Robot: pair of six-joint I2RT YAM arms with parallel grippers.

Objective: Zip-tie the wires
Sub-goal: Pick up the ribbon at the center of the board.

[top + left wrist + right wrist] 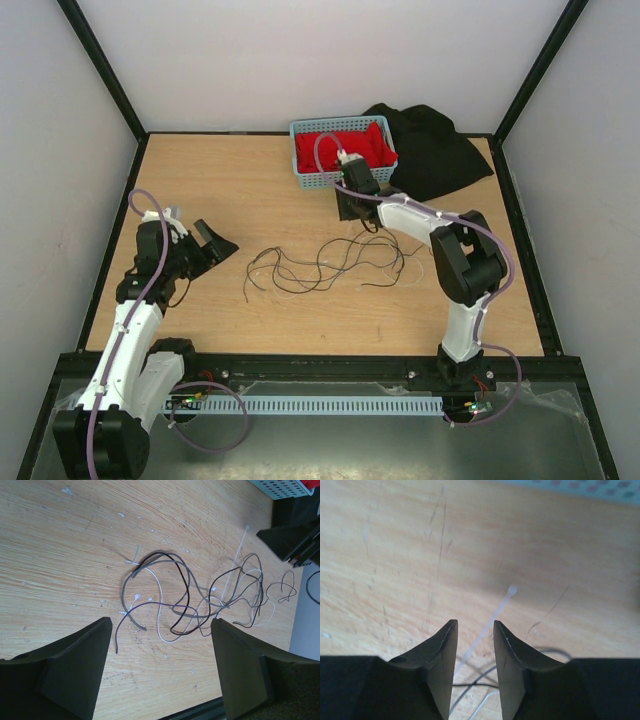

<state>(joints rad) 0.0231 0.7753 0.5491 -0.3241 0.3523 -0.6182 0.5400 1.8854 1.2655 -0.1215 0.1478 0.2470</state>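
Note:
My right gripper is above the zip tie's head end [510, 594] and will move down onto it, since that end is clear of the tangled wires.
The wires [320, 265] lie in a loose tangle of black and whitish strands on the middle of the table, and also show in the left wrist view [190, 600]. The zip tie [492, 620] is a thin white strip lying flat on the wood, and it also shows in the left wrist view [235, 562] at the tangle's far edge. My right gripper [475, 625] hovers just over the strip with its jaws partly open, the strip running through the gap; nothing is gripped. My left gripper [161, 625] is wide open and empty, left of the wires.
A blue basket [300, 150] holding red cloth stands at the back, just behind my right gripper [357, 205]. A black cloth [435, 150] lies to its right. A black frame rail runs along the table's near edge.

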